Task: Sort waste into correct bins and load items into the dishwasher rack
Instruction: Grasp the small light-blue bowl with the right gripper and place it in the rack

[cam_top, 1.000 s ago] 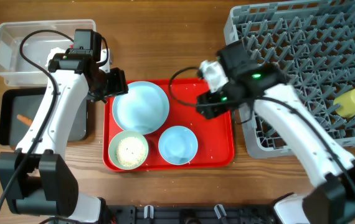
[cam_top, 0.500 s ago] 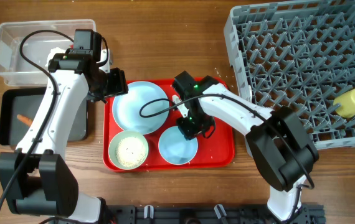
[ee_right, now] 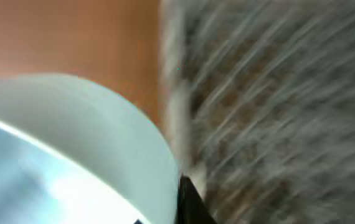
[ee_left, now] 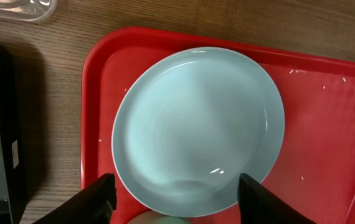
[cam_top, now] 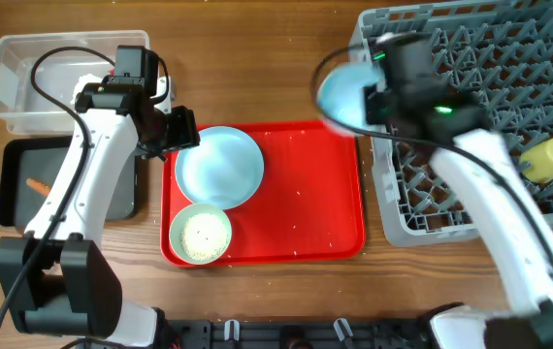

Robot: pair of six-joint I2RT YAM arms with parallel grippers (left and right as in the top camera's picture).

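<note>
The empty wires of the rack beyond the yellow cup are below my right gripper and to its right in the overhead view, so I will next swing across, go down and let go of the bowl.
My right gripper (cam_top: 368, 98) is shut on the rim of the light-blue bowl (cam_top: 342, 95), held in the air at the left edge of the grey dishwasher rack (cam_top: 471, 107). In the right wrist view the bowl (ee_right: 71, 143) fills the left, its wall pinched in the gripper (ee_right: 162, 211), with the rack (ee_right: 277, 124) blurred behind. My left gripper (cam_top: 175, 131) hangs open over the light-blue plate (cam_top: 218, 167) on the red tray (cam_top: 315, 194). From the left wrist, the gripper (ee_left: 177, 202) straddles the near rim of the plate (ee_left: 196, 130). A yellow cup (cam_top: 548, 158) lies in the rack.
A pale bowl holding rice (cam_top: 202, 233) sits at the tray's front left, and its rim (ee_left: 165, 219) peeks in below the plate. Far left stand the clear tub (cam_top: 53, 78) and the black tray (cam_top: 19, 208), which holds a carrot-like stick (cam_top: 37, 185).
My right gripper dropped to the light-blue bowl on the tray, shut on its rim and lifted it up and right to the rack's left edge. The left arm has not moved.
</note>
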